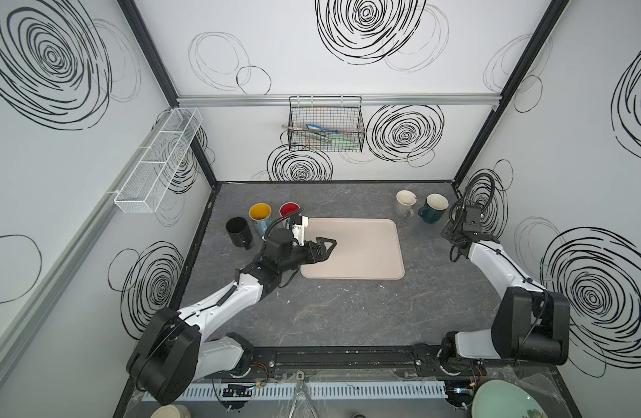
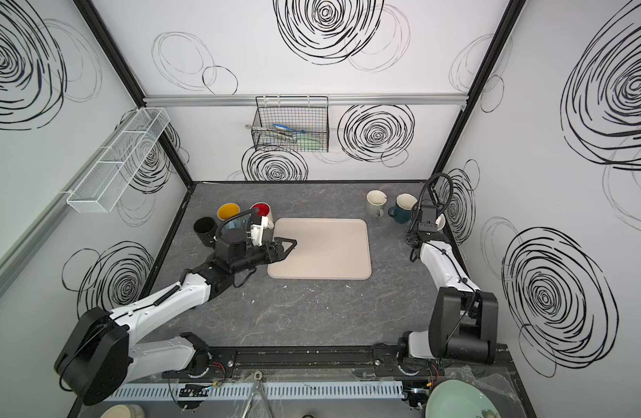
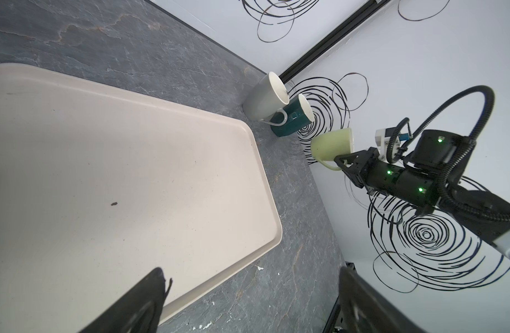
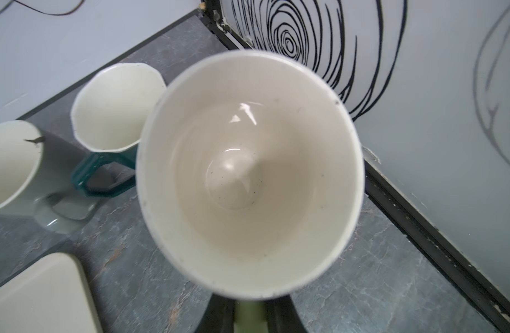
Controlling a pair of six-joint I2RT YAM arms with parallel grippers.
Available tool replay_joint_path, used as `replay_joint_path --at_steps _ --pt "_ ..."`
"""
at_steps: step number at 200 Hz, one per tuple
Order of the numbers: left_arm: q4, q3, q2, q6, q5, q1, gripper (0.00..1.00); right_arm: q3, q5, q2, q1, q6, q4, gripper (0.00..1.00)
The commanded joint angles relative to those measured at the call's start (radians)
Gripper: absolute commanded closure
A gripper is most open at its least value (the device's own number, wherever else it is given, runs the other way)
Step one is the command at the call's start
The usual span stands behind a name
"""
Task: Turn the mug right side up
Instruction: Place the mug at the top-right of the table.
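Observation:
The bare tabletop (image 1: 452,207) beside the teal mug lies outward and below, so my right gripper will next carry the mug outward, lower it onto that spot and release it.
A pale green mug (image 3: 331,144) with a cream inside (image 4: 248,173) is held upright, mouth up, close to the right wall at the back right of the table. My right gripper (image 4: 249,312) is shut on its green handle, also seen from the left wrist view (image 3: 344,163). In a top view only a sliver of the mug's rim (image 2: 440,221) shows under the right wrist. Whether its base touches the table I cannot tell. My left gripper (image 1: 328,246) stands open and empty over the left edge of the beige tray (image 1: 362,249); its fingers (image 3: 144,302) are wide apart.
A grey mug (image 1: 405,202) and a teal mug (image 1: 433,208) stand upright just left of the held mug. Black (image 1: 238,231), yellow-lined (image 1: 260,215) and red-lined (image 1: 289,210) mugs stand behind the left arm. A wire basket (image 1: 326,126) hangs on the back wall.

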Motion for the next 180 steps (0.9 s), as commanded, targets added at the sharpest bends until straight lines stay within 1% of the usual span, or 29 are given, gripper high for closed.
replay_joint_path --at_steps 1,60,105,135,171,180 --pt "0.023 -0.001 -0.019 0.021 -0.02 -0.005 0.04 0.087 0.077 0.039 -0.005 -0.006 0.105 1.0" --pt "0.007 0.003 -0.026 0.029 -0.037 -0.006 0.04 0.192 0.096 0.203 -0.017 -0.013 0.117 1.0" --pt "-0.001 0.001 -0.028 0.034 -0.044 0.002 0.04 0.324 0.099 0.325 -0.024 -0.01 0.026 1.0" --pt "-0.002 0.003 -0.023 0.034 -0.042 0.007 0.04 0.414 0.109 0.403 -0.027 0.009 -0.068 1.0" --pt "-0.002 0.003 -0.021 0.034 -0.044 0.01 0.04 0.42 0.1 0.422 -0.031 0.01 -0.068 1.0" --pt "-0.001 0.002 -0.019 0.034 -0.045 0.01 0.04 0.42 0.098 0.423 -0.032 0.008 -0.066 0.95"
